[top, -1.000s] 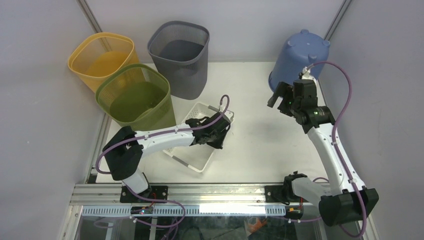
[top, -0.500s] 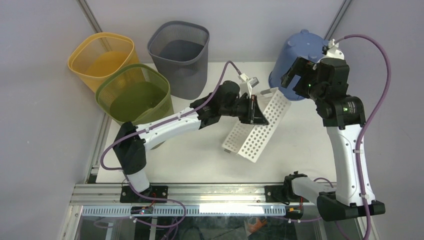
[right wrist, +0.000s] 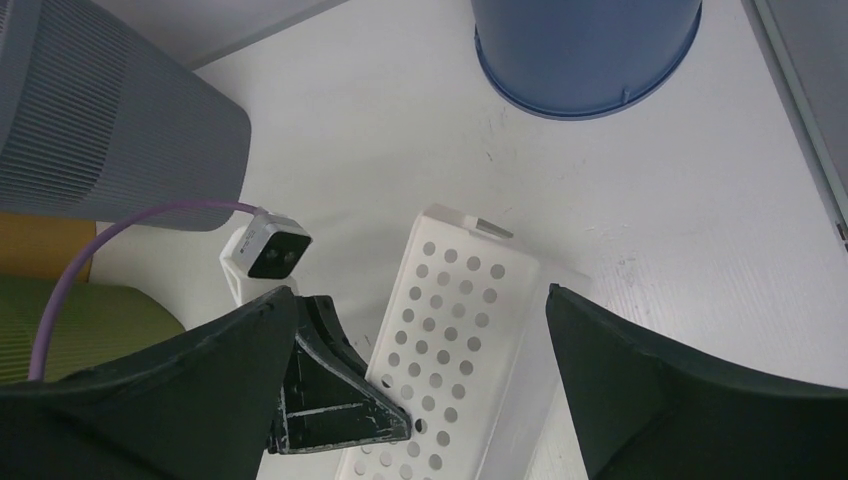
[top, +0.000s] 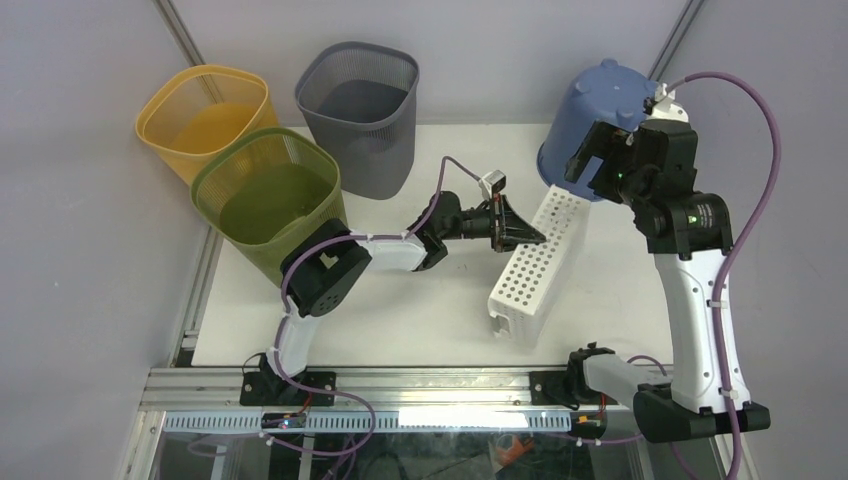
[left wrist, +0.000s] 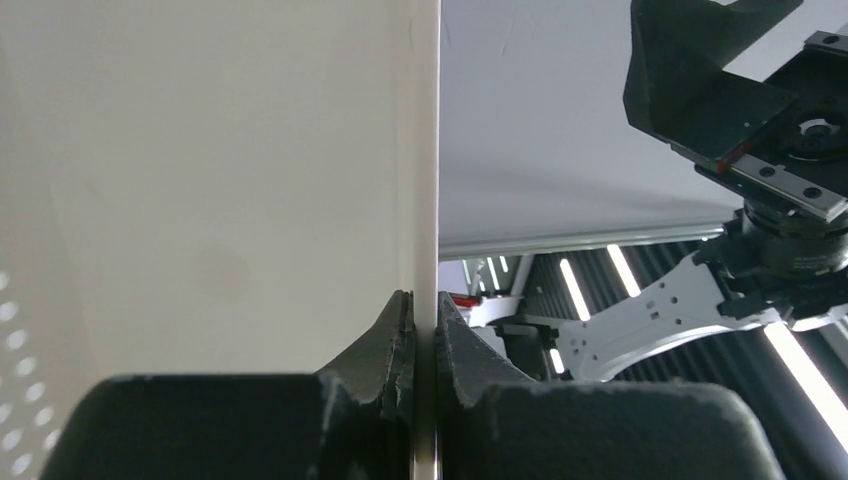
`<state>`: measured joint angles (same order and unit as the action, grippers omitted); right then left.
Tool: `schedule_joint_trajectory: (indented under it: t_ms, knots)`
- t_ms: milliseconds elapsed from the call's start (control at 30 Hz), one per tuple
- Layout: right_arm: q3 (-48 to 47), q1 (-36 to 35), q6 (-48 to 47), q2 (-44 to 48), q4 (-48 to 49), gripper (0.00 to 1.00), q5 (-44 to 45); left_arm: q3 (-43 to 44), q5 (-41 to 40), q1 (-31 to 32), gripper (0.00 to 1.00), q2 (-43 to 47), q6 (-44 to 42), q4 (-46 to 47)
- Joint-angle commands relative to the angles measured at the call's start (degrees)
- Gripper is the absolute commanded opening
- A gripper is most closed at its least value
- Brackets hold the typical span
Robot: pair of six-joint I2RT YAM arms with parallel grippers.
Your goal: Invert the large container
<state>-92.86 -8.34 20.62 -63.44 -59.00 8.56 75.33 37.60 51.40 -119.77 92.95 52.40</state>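
The tray is standing on its side, and next my left gripper will pull the tray's rim over the bare tabletop to the gripper's left in the top view and let go.
The large container [top: 532, 268] is a white perforated tray. It stands on its long side, right of the table's centre, with its low end on the table. My left gripper [top: 522, 237] is shut on its upper rim, reaching in from the left. In the left wrist view the thin white rim [left wrist: 427, 150] is pinched between the jaws of the left gripper [left wrist: 425, 305]. My right gripper [top: 600, 162] hangs open above the tray's far end. From the right wrist the tray [right wrist: 470, 330] lies below the open right gripper [right wrist: 420, 300], untouched by it.
An upturned blue bucket [top: 592, 108] stands at the back right, just behind the right gripper. A grey mesh basket [top: 358, 108], a yellow one [top: 205, 112] and a green one [top: 272, 192] crowd the back left. Walls close in both sides.
The left arm lifted the white tray off the table, carried it rightward and tipped it onto its side. The right arm rose and moved back toward the blue bucket, then held still.
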Motion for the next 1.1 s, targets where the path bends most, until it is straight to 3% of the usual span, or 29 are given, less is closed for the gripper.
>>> schedule_joint_trajectory:
  t_ms: [0,333,600,733,933,1067]
  knots:
    - [1.84,0.4,-0.97,0.69,1.54,1.0,-0.03,-2.98,0.2,0.27,0.0,1.0,9.01,17.02]
    - [11.66,0.5,1.39,-0.13,0.48,1.0,-0.27,-12.82,0.4,-2.18,0.0,-0.27,8.23,20.48]
    - [19.44,1.18,4.37,2.4,0.71,1.0,-10.01,-16.08,3.41,-5.15,0.0,1.22,-2.46,11.17]
    - [20.65,1.3,5.2,3.18,1.13,1.0,-14.29,-15.33,3.83,-7.09,0.02,3.22,-14.08,-2.55]
    - [21.8,1.31,4.71,3.34,1.44,1.0,-15.73,-8.2,-1.21,-7.96,0.32,6.26,-34.58,-31.77]
    - [23.25,1.31,4.2,3.87,1.25,0.99,-16.49,-3.71,-5.49,-8.13,0.45,5.72,-42.56,-43.91]
